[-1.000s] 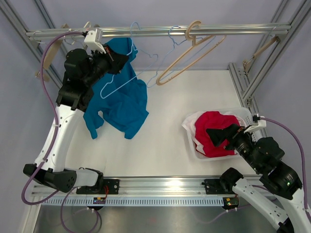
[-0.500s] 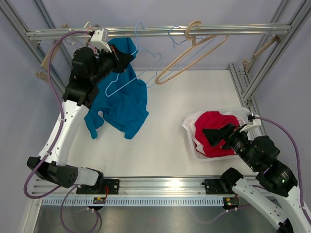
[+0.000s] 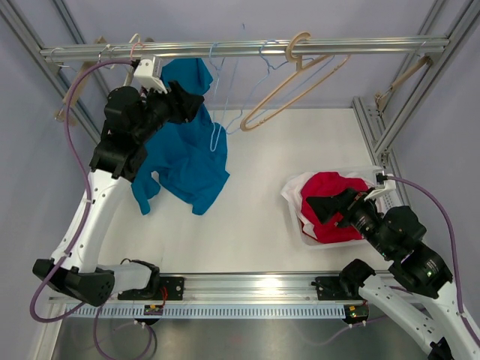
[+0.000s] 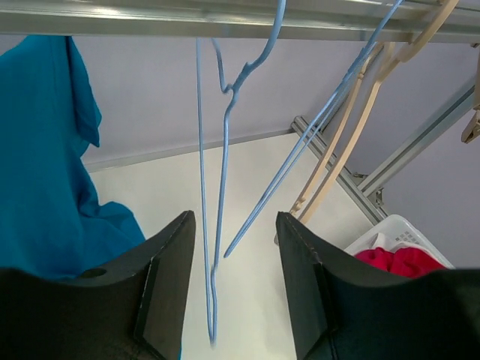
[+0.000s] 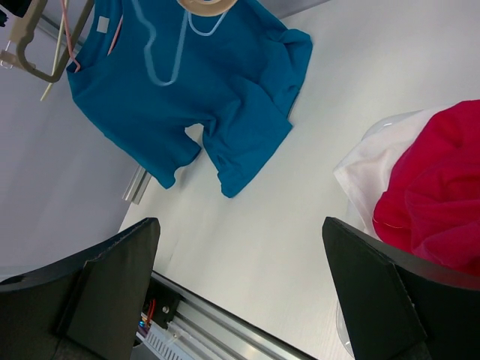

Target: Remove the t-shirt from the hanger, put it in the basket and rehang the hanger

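The robot's left gripper needs to move from the bare blue hanger [image 3: 217, 124] to the left in the overhead view, onto the pink bar, because that bar runs inside the neck of the shirt.
The teal t-shirt [image 3: 187, 161] hangs from up by the rail down onto the table; the left wrist view has it at the left edge [image 4: 45, 172], and it fills the top of the right wrist view [image 5: 187, 97]. What holds its top up is hidden behind the left arm. A light blue wire hanger [image 3: 217, 124] hangs bare from the rail, just right of the shirt. My left gripper [image 3: 193, 105] is open, and the hanger [image 4: 202, 165] dangles loose just beyond its fingertips [image 4: 169, 277] without touching them. My right gripper [image 3: 330, 206] is open and empty, well above the basket [image 5: 240, 285].
Pale wooden hangers [image 3: 289, 82] and another blue wire hanger [image 3: 264, 56] hang from the metal rail [image 3: 345, 46]. A white basket [image 3: 379, 176] holding a red garment [image 3: 326, 196] sits at the right, under my right gripper. Frame posts [image 3: 390, 120] stand at the back right.
My left gripper was shut on the blue hanger and has opened. The freed hanger swung down to hang straight from the rail. My right gripper drifted slightly left.
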Controlling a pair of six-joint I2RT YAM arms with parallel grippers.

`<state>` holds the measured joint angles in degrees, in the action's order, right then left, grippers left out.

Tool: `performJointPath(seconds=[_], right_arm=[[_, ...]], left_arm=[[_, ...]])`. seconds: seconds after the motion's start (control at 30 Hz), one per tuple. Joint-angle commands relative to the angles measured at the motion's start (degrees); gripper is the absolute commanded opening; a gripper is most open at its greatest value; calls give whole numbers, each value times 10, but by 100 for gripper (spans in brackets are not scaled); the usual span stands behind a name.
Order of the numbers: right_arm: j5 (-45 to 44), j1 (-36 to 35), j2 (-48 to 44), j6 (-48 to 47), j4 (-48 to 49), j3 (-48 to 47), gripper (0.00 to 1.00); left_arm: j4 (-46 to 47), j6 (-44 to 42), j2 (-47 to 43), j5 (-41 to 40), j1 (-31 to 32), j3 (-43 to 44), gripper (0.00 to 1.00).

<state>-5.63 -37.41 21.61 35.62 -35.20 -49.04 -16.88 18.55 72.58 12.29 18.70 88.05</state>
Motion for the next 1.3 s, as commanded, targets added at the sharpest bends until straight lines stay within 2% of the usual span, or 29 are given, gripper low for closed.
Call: performJointPath(seconds=[0.0,0.23,0.33,0.47,0.57,0.7,1.13,1.2,1.27], right_arm=[[33,1,1,-11,34,1,99],[46,2,-13,-15,43,13,100],[56,1,-13,-15,55,19,99],[92,2,-13,-17,66,25,100],[102,1,-16,-17,72,30,100],[113,2,-17,-18,75,37,99],[131,1,-10,-13,86,48,99],[132,2,-7,-12,87,48,99],[133,2,-6,-12,86,47,98]], left_arm=[[-28,-40,-38,-46,1,34,52],[-73,-72,-92,-140,-9,26,52],[-83,-77,-103,-173,-41,-5,50],[-90,-58,-98,-160,-115,-33,49],[-90,-62,-87,-155,-133,-39,49],[-89,-89,-60,-131,-147,-31,49],[-88,-105,13,-128,-172,20,47],[-89,-104,24,-127,-172,29,46],[-88,-100,33,-126,-172,34,40]])
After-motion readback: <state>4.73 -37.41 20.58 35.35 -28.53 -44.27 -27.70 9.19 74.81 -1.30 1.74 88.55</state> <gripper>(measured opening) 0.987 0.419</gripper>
